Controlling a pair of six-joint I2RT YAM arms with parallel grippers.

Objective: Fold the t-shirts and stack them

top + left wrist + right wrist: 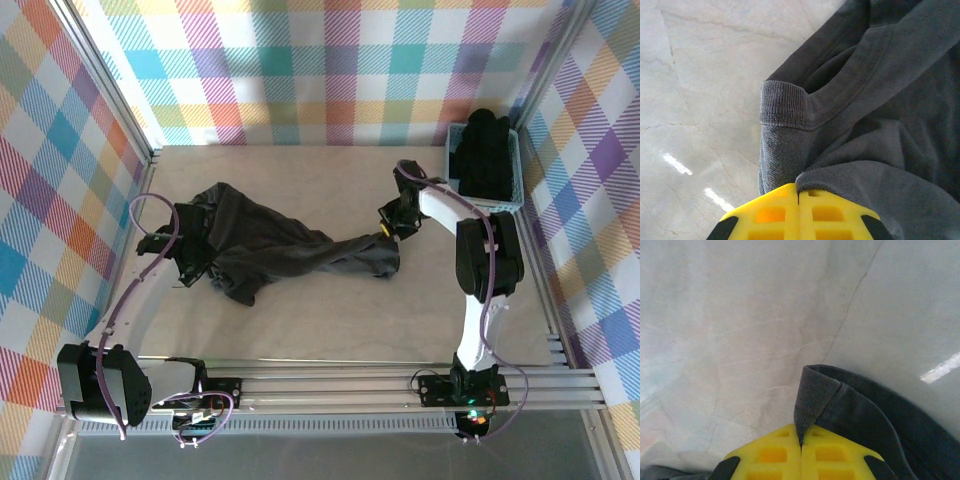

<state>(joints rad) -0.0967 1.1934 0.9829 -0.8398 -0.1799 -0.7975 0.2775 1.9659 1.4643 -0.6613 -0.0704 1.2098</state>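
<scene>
I should next lift the shirt high with my left gripper together with my right, swing it outward and let go in the air so that it drops spread wider on the tabletop [252, 172], since the shirt lies crumpled.
A black t-shirt [270, 245] lies crumpled and stretched across the middle of the table, bunched wide on the left and twisted narrow toward the right. My left gripper [188, 265] is at its left end. In the left wrist view the yellow jaws [799, 189] are shut on a fold of the dark fabric [880, 100], next to a ribbed hem. My right gripper [390, 230] is at the shirt's right end. There the jaws [801, 440] are shut on a ribbed edge of the shirt [865, 410]. More black t-shirts [485, 155] are piled in the basket.
A light blue lattice basket [517, 175] stands at the back right corner against the chequered wall. Metal frame rails run along the table's near edge [380, 375]. Bare pale tabletop [300, 175] lies behind the shirt and in front of it.
</scene>
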